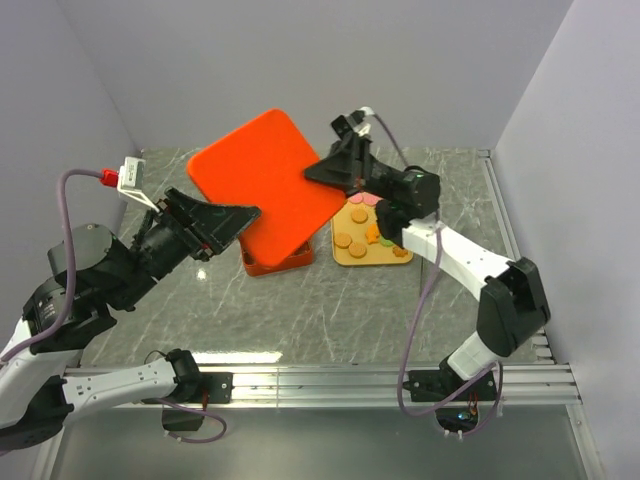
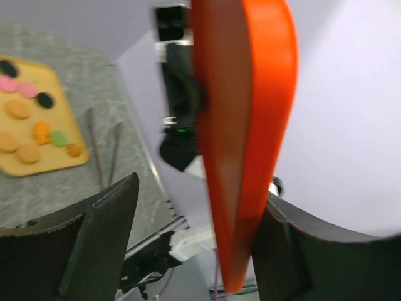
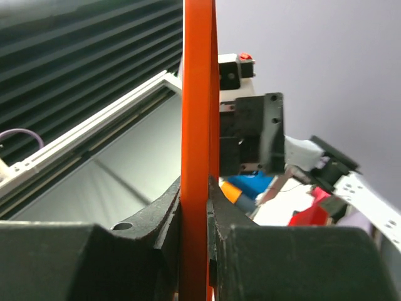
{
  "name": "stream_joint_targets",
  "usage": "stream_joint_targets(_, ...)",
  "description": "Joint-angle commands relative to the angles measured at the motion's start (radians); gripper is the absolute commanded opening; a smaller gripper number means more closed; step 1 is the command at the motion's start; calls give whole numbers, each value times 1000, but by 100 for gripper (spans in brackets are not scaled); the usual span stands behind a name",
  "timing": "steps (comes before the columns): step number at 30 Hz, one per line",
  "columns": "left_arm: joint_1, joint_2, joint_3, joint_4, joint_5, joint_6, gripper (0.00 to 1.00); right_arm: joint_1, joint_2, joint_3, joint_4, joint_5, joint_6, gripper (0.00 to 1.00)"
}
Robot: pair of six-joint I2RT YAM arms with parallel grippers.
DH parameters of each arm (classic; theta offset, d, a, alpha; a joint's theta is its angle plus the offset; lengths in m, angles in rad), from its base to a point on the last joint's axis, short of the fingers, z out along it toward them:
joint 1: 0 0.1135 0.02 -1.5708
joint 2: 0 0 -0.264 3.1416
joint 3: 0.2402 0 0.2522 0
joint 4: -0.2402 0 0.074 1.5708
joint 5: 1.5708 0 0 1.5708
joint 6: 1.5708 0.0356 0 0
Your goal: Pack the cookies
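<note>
I will next bring the lid's held edge in my right gripper down onto the orange-red box (image 1: 278,263) and let go, as the lid is still in the air.
The cookies (image 1: 357,244) lie on a tan tray (image 1: 343,259) at centre right; they also show in the left wrist view (image 2: 28,119). My right gripper (image 1: 314,176) is shut on the far right edge of the flat orange-red lid (image 1: 265,170) and holds it tilted in the air; its view shows both jaws pressed on the lid (image 3: 199,94). My left gripper (image 1: 246,220) is open at the lid's near left edge, and the lid (image 2: 244,94) hangs between its spread jaws, close to the right one. The orange-red box (image 1: 278,263) sits under the lid, mostly hidden.
Grey walls close in the table at the left, back and right. Aluminium rails (image 1: 400,380) run along the front edge and a rail (image 1: 497,200) runs along the right side. The right arm's forearm (image 1: 450,250) reaches over the tray's right side.
</note>
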Motion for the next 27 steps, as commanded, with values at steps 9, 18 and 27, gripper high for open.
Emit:
stream_joint_targets(9,7,155,101,-427,-257,-80,84,-213,-192,-151,-426,-104,-282,0)
stream_joint_targets(18,538,305,-79,-205,263,163,83,-210,-108,-184,-961,106,-680,0)
stream_joint_targets(27,788,488,-163,-65,395,285,81,-143,128,-113,-858,202,-666,0)
